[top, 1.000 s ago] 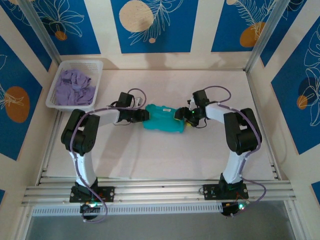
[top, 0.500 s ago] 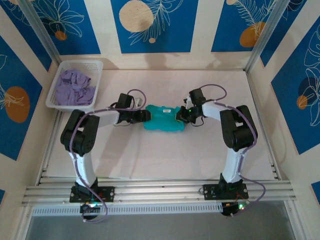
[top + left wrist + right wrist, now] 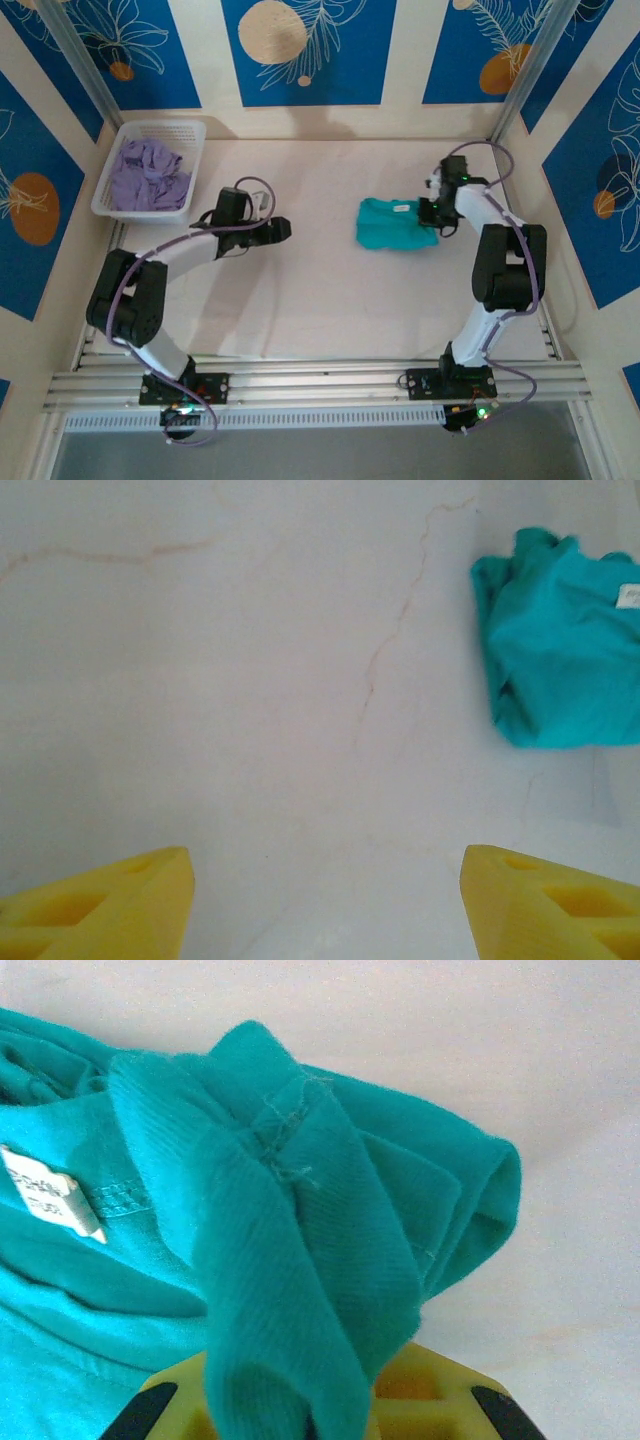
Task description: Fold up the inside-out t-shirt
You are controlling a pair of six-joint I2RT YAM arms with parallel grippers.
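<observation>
My right gripper should next pull the t-shirt's fold sideways over the table, away from the basket, toward the side, and release it on the open bare table.
The inside-out t-shirt (image 3: 392,222) is a teal folded, roughly rectangular bundle right of the table's middle, its small white tag (image 3: 48,1200) facing up. My right gripper (image 3: 436,214) is at the shirt's right edge and shut on a fold of it. In the right wrist view that teal fold (image 3: 300,1260) runs down between the yellow fingers (image 3: 430,1400). My left gripper (image 3: 281,230) stands open well left of the shirt, over bare table. In the left wrist view its yellow fingertips (image 3: 110,900) are wide apart with nothing between them, and the t-shirt (image 3: 560,660) lies at the upper right.
A white basket (image 3: 160,127) at the back left holds a pale lavender garment (image 3: 148,172). Patterned blue walls and metal posts close in the table on three sides. Bare table surface (image 3: 320,290) lies between the arms and in front of the shirt.
The right gripper shut on the shirt and dragged it right and slightly back. The left gripper opened, let go of the shirt and drew back to the left.
</observation>
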